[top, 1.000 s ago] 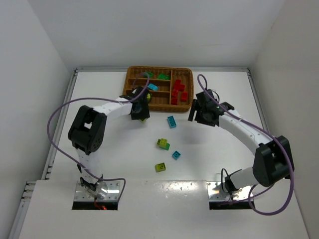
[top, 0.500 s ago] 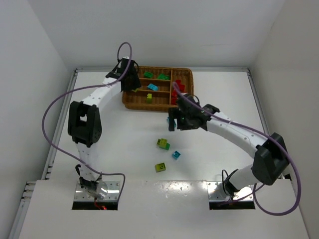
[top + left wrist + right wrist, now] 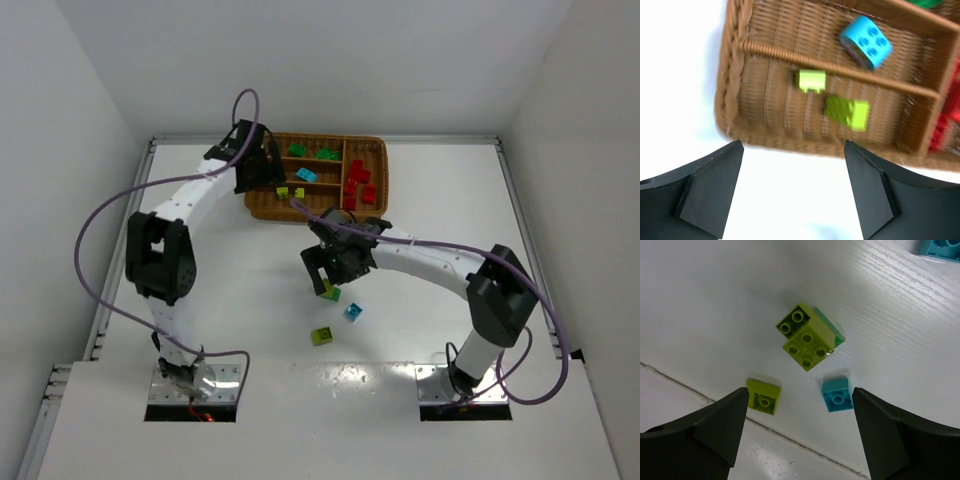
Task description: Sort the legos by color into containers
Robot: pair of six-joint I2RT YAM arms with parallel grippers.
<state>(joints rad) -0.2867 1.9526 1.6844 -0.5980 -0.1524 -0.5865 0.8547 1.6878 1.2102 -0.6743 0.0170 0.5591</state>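
Observation:
The yellow-green part of the lego clump [image 3: 326, 286] lies slanted, so next my right gripper lowers onto it and turns the fingers to that part's sides.
The brown wicker tray [image 3: 378, 150] lies at the back; its sections hold green legos [image 3: 327, 154], a cyan one [image 3: 306, 175], red ones [image 3: 358, 181] and yellow-green ones [image 3: 297, 194]. My left gripper [image 3: 262, 176] hangs open and empty over the tray's left end. In the left wrist view the gripper [image 3: 792, 150] is over the near rim [image 3: 732, 100], with two yellow-green bricks [image 3: 847, 111] and a cyan brick [image 3: 865, 41] inside. My right gripper [image 3: 800, 392] is open above a yellow-green and green clump [image 3: 807, 340], a cyan brick [image 3: 836, 395] and a yellow-green brick [image 3: 763, 397].
On the table the clump [image 3: 329, 291], cyan brick [image 3: 352, 311] and yellow-green brick [image 3: 321, 336] sit near the middle, below the right gripper [image 3: 325, 268]. Another cyan brick [image 3: 940, 247] shows at the right wrist view's top corner. White walls enclose the table.
The left gripper went to the tray and opened; a second yellow-green brick now lies in the near section. The right arm swung left and down over the clump, jaws widening.

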